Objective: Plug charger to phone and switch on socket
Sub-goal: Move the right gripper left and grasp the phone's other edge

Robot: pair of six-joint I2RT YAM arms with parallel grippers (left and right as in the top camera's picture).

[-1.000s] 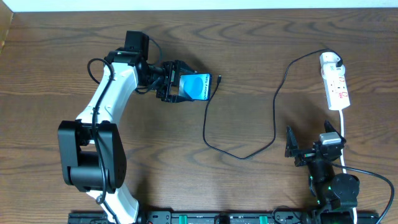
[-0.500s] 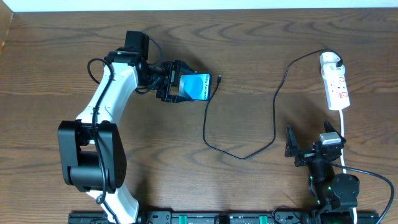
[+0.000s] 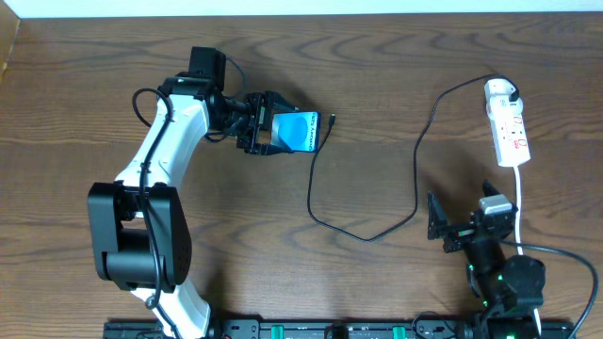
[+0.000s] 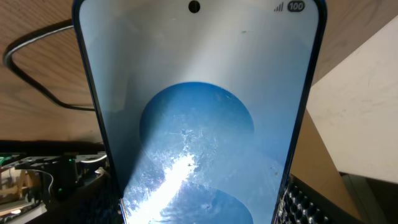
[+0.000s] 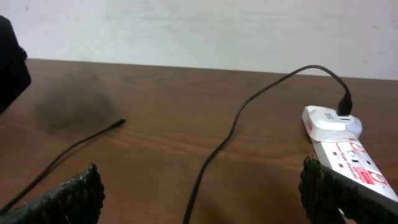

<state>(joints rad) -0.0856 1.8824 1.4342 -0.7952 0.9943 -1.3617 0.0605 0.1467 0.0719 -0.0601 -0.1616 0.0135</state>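
Observation:
Next, my right gripper swings outward across the cable point(image 3: 415, 169) loop onto the phone's end beside the connector point(image 3: 333, 120), as it sticks out free of my left gripper.
The phone point(image 3: 296, 131) with its blue screen is held in my left gripper point(image 3: 268, 123) at the upper middle of the table; it fills the left wrist view point(image 4: 199, 118). The black charger cable point(image 3: 415, 169) runs from its small connector point(image 3: 333, 120), lying just right of the phone, in a loop to the white plug point(image 3: 500, 91) on the socket strip point(image 3: 510, 132) at the right. My right gripper point(image 3: 464, 224) is open and empty near the front, below the strip. The right wrist view shows the cable point(image 5: 236, 124), the connector tip point(image 5: 121, 122) and the strip point(image 5: 345, 149).
The strip's thicker white cord point(image 3: 521, 202) runs down past my right arm. A pale wall edge point(image 3: 301, 8) bounds the table at the back. My left arm's base point(image 3: 232, 329) stands at the front left.
My right gripper has shifted slightly left. The left arm, phone and cable have not moved.

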